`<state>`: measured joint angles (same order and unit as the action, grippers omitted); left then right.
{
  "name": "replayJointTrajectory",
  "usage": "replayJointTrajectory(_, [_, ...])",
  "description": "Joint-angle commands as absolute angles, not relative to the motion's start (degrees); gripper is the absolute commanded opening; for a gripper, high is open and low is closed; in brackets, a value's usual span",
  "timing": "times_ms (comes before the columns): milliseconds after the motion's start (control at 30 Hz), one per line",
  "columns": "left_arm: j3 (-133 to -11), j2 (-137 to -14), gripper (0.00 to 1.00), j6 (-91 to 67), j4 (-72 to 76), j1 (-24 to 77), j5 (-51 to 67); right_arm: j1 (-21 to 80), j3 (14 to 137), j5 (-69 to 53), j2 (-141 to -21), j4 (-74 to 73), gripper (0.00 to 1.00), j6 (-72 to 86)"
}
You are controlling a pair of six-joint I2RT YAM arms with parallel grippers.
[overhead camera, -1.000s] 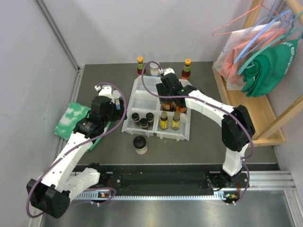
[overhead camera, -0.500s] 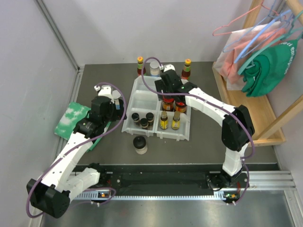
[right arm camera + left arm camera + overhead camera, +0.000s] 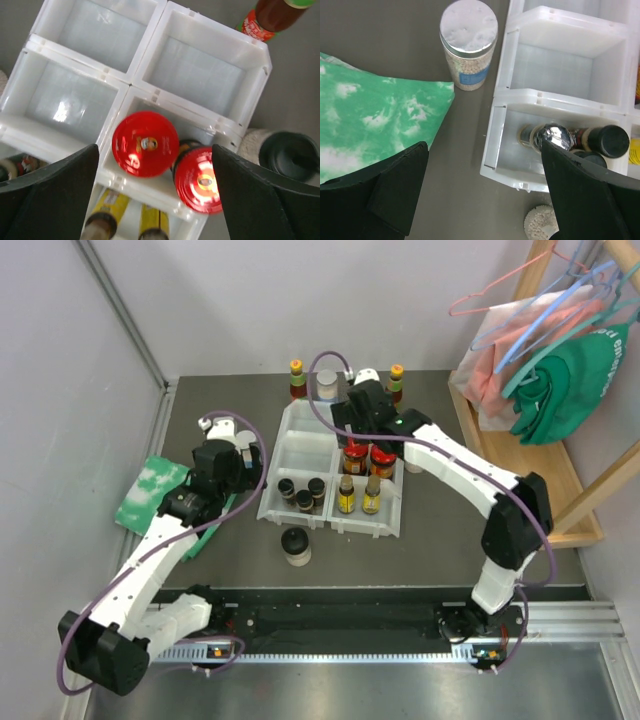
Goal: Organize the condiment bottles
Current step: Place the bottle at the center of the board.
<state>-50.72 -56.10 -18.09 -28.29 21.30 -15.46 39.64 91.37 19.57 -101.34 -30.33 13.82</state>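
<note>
The clear jar with the pale lid [image 3: 246,439] stands outward and below, still outside the tray, so my left gripper reaches outward and down over it next.
My right gripper [image 3: 358,425] [image 3: 155,150] is open and empty above two red-lidded jars [image 3: 145,144] [image 3: 354,455] that stand in a middle right compartment of the white tray [image 3: 300,430]. Two yellow tan-capped bottles [image 3: 346,495] stand in the near right compartment. Three tiny dark spice jars [image 3: 304,498] [image 3: 612,141] fill the near left one. My left gripper [image 3: 238,472] [image 3: 484,150] is open and empty over bare table left of the tray. A pale-lidded clear jar [image 3: 469,42] stands ahead of it. Two sauce bottles [image 3: 296,375] [image 3: 396,380] and a pale-lidded jar [image 3: 327,385] stand behind the tray.
A green-white cloth [image 3: 152,490] [image 3: 370,125] lies left of the tray. A dark-capped jar [image 3: 296,545] stands in front of the tray, and a black-capped jar [image 3: 290,155] against its right side. A wooden rack [image 3: 540,460] with hangers is at the right.
My right gripper has risen, uncovering the two red-lidded jars. My left arm has barely moved.
</note>
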Motion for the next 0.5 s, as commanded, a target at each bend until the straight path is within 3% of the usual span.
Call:
replayJointTrajectory(0, [-56.07, -59.49, 0.99, -20.38, -27.94, 21.01, -21.61, 39.99, 89.22, 18.90, -89.66, -34.27, 0.99, 16.34])
replayJointTrajectory(467, [-71.27, -82.95, 0.97, -29.26, -29.96, 18.47, -21.54, 39.90, 66.54, 14.06, -63.03, -38.66, 0.99, 23.29])
